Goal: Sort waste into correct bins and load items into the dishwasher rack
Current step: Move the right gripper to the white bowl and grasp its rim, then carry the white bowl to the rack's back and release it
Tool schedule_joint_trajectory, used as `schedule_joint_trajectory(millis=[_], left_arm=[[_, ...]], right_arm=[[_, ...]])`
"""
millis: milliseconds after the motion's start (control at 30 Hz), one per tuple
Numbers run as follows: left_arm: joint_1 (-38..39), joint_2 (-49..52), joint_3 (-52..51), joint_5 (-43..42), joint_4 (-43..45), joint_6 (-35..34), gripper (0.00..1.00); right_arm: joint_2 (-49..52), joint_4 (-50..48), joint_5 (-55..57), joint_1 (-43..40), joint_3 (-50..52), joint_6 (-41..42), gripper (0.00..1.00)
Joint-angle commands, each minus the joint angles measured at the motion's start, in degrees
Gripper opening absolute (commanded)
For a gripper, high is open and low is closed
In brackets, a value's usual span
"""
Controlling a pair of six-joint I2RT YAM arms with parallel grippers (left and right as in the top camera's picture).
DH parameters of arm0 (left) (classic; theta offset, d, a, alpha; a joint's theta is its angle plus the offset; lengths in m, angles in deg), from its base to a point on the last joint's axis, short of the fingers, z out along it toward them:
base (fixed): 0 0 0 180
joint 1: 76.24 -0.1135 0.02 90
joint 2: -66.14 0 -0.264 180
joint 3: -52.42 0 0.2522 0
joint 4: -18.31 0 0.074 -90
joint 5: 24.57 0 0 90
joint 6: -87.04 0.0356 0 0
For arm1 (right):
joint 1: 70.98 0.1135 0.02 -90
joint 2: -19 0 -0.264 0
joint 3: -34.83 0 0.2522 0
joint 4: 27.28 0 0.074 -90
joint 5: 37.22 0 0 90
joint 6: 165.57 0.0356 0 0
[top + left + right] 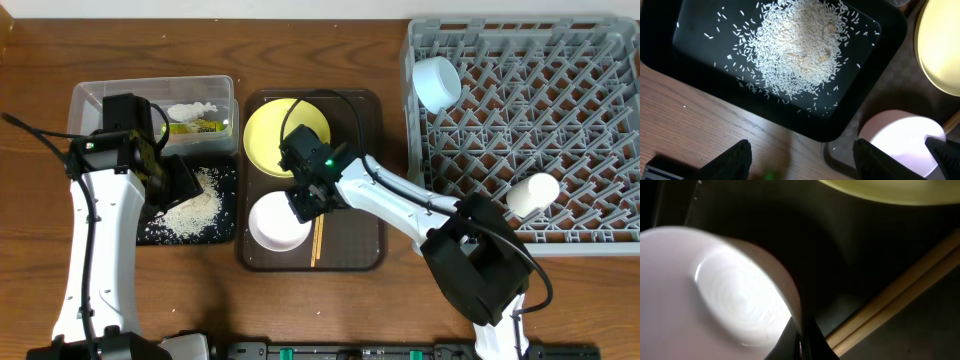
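Observation:
I will next lift my right gripper outward, to its right in the overhead view, over the dishwasher rack's empty wires by the light blue bowl and let go.
My right gripper [305, 203] is shut on the right rim of the white bowl [272, 225], which sits on the brown tray; the wrist view shows the fingers [802, 340] pinching the rim [715, 290]. The chopsticks [318, 240] lie just right of the bowl [900, 285]. The yellow plate [262, 135] is behind it. My left gripper [182, 182] is open and empty [805, 167] over the black tray [232, 200], which holds the rice grains [800, 50]. The clear tub [90, 100] holds the tissue [195, 108] and the wrapper [195, 127].
The grey dishwasher rack [560, 110] stands at the right, with the light blue bowl [437, 82] at its back left and the cup [533, 192] near its front. The brown serving tray [360, 240] sits between the black tray and the rack.

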State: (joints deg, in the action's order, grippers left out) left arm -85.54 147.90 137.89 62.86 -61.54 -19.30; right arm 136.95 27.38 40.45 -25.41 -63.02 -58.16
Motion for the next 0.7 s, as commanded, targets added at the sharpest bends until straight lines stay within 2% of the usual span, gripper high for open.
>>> schedule_joint_trajectory(millis=[0,133,300,500,667], left_arm=[[0.00,-0.39,-0.24,1.11,-0.35,-0.28,0.68],[0.00,-0.39,-0.24,1.11,-0.33,-0.28,0.68],[0.00,-0.39,-0.24,1.11,-0.31,-0.28,0.68],[0.00,-0.39,-0.24,1.11,-0.28,-0.28,0.68],[0.00,-0.39,-0.24,1.11,-0.22,-0.28,0.68]], right_arm=[[-2.29,0.55,0.57,-1.40,-0.42,-0.74,0.01],[-8.59,0.76,3.45,-5.40,-0.79,-2.75,0.01],[-18.36,0.24,12.92,-11.91,-0.83,-6.67,0.01],[-24.46,-5.99,37.62,-21.22,-0.83,-10.05,0.01],[-23.54,-17.64,52.76,-28.48,-0.83,-17.40,0.01]])
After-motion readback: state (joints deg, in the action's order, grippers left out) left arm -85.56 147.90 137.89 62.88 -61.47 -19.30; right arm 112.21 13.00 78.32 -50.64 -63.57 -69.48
